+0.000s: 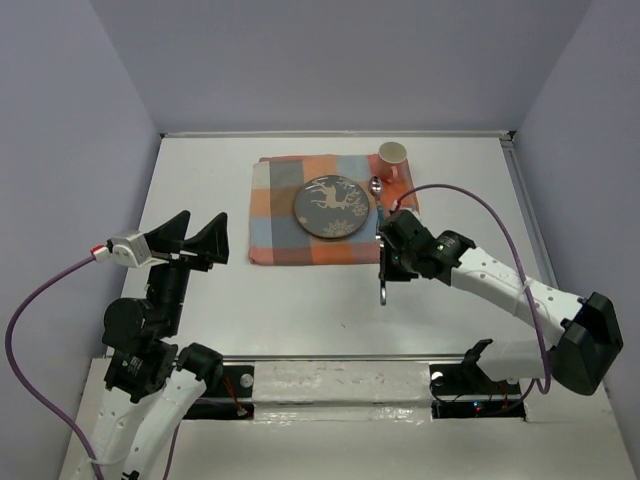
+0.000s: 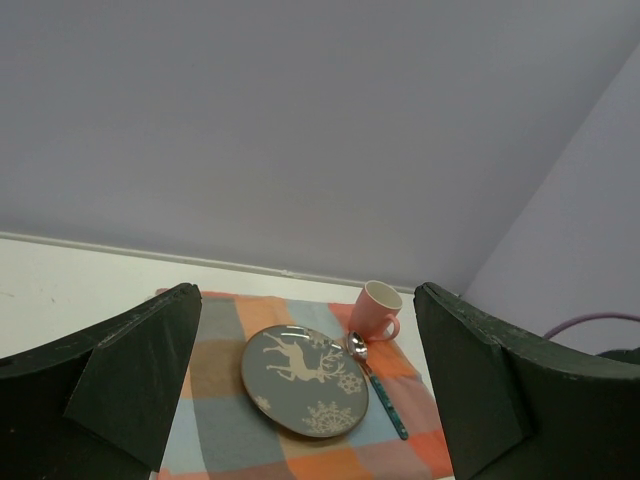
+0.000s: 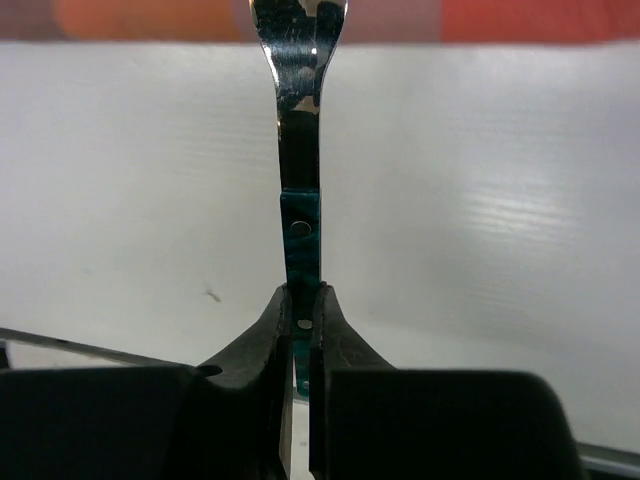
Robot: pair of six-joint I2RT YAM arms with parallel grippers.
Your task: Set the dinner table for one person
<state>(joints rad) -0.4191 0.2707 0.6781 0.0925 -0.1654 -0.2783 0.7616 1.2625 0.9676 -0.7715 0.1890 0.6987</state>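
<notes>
I should move my right gripper outward, left in the top view, and down to release on the plate's side opposite the spoon, on bare cloth.
The white dinner table [image 1: 300,310] carries a checked orange, grey and blue cloth [image 1: 275,225]. On it lie a grey reindeer plate [image 1: 332,207], a pink mug [image 1: 392,157] and a teal-handled spoon [image 1: 376,186]. My right gripper [image 1: 384,262] is shut on the teal handle of a metal utensil [image 1: 383,288], just off the cloth's near right corner. In the right wrist view the gripper [image 3: 303,295] pinches the utensil [image 3: 300,150]; its head is cut off at the top. My left gripper [image 1: 200,238] is open and empty, left of the cloth. It faces the plate [image 2: 305,380], mug [image 2: 376,310] and spoon [image 2: 375,385].
Lilac walls close the table at the back and sides. A raised rail [image 1: 520,190] runs along the right edge. A purple cable [image 1: 490,215] arcs over the right arm. The right wrist view shows bare tabletop [image 3: 480,200] below the cloth's edge [image 3: 150,18].
</notes>
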